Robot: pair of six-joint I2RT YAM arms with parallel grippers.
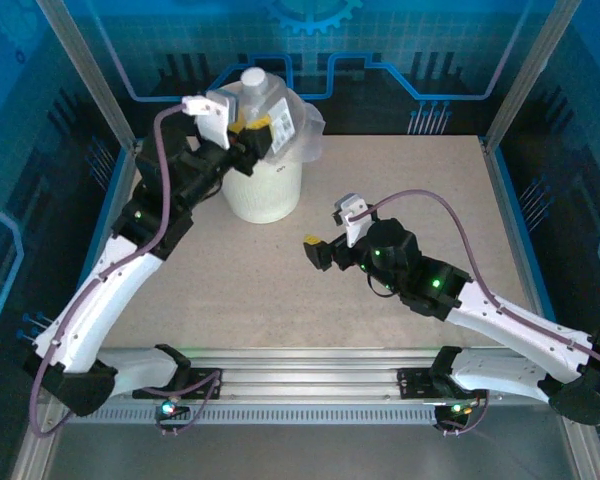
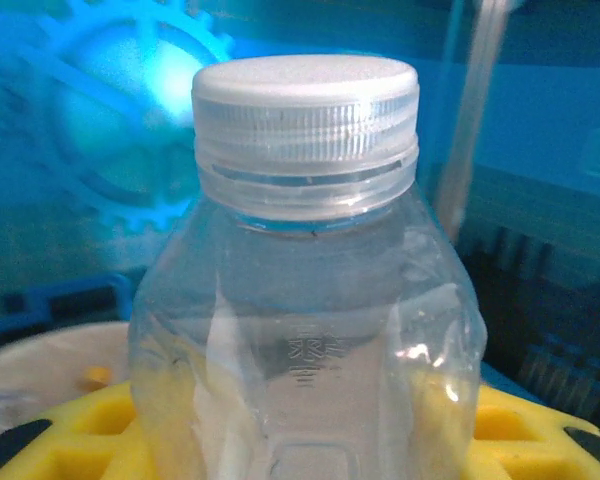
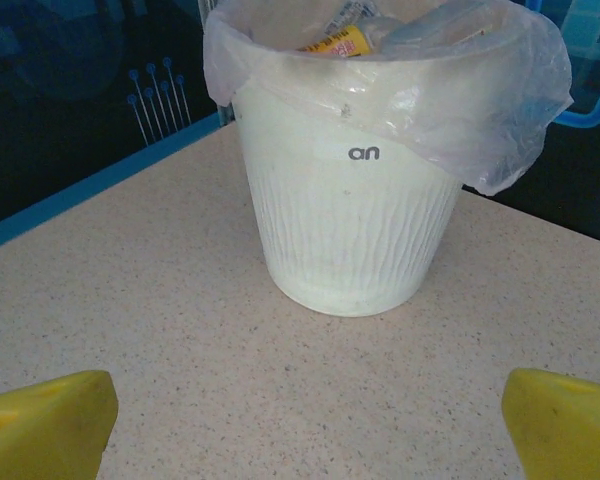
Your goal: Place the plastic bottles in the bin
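My left gripper is still holding the bottle above the bin's rim. It needs to turn next and go down into the bin's opening (image 1: 282,148) to release the clear plastic bottle (image 1: 258,100).
My left gripper (image 1: 252,133) is shut on a clear plastic bottle (image 2: 305,330) with a white cap (image 2: 306,95), holding it upright above the rim of the white bin (image 1: 263,185). In the top view that bottle (image 1: 258,100) stands over the bin's bag liner. The yellow fingers (image 2: 70,435) press the bottle from both sides. My right gripper (image 1: 320,252) is held well above the table, open, with nothing between its yellow fingertips (image 3: 45,425). It faces the bin (image 3: 350,230), inside which other bottles (image 3: 380,30) with a yellow label show at the rim.
The bin stands at the back left of the speckled table (image 1: 380,200). Metal frame posts (image 1: 90,80) rise at the back corners, and a blue backdrop lies behind. The translucent liner (image 3: 500,100) hangs over the bin's right side.
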